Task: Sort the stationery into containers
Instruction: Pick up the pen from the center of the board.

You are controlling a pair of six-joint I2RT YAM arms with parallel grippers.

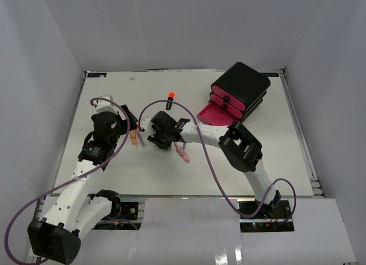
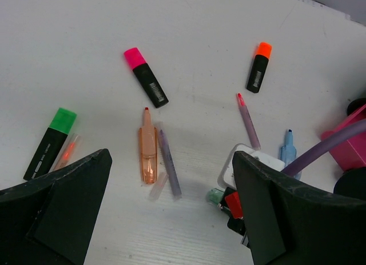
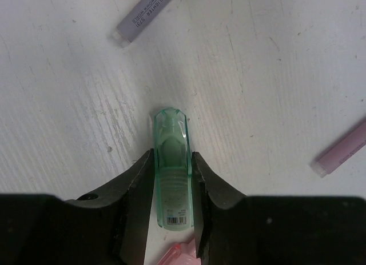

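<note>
My right gripper lifts and carries the pen over the open pink drawer (image 1: 211, 113) next, since that drawer lies outward of it and to the right in the top view.
My right gripper (image 3: 171, 161) is shut on a translucent green pen (image 3: 170, 131) low over the table; in the top view it (image 1: 159, 137) is at mid-table. My left gripper (image 2: 171, 219) is open and empty, just left of it (image 1: 134, 133). Below the left wrist lie a pink-capped highlighter (image 2: 146, 76), an orange-capped highlighter (image 2: 259, 67), a green-capped highlighter (image 2: 50, 142), an orange pen (image 2: 147, 146), purple pens (image 2: 169, 162) (image 2: 248, 119) and a blue pen (image 2: 287, 151). The black drawer box (image 1: 240, 88) stands at the back right, its bottom pink drawer (image 1: 211, 113) pulled open.
A pink pen (image 1: 183, 153) lies just right of my right gripper. Two purple pens (image 3: 143, 16) (image 3: 343, 148) lie near the held green pen. The right arm's purple cable (image 1: 194, 139) loops over the middle of the table. White walls close in the table.
</note>
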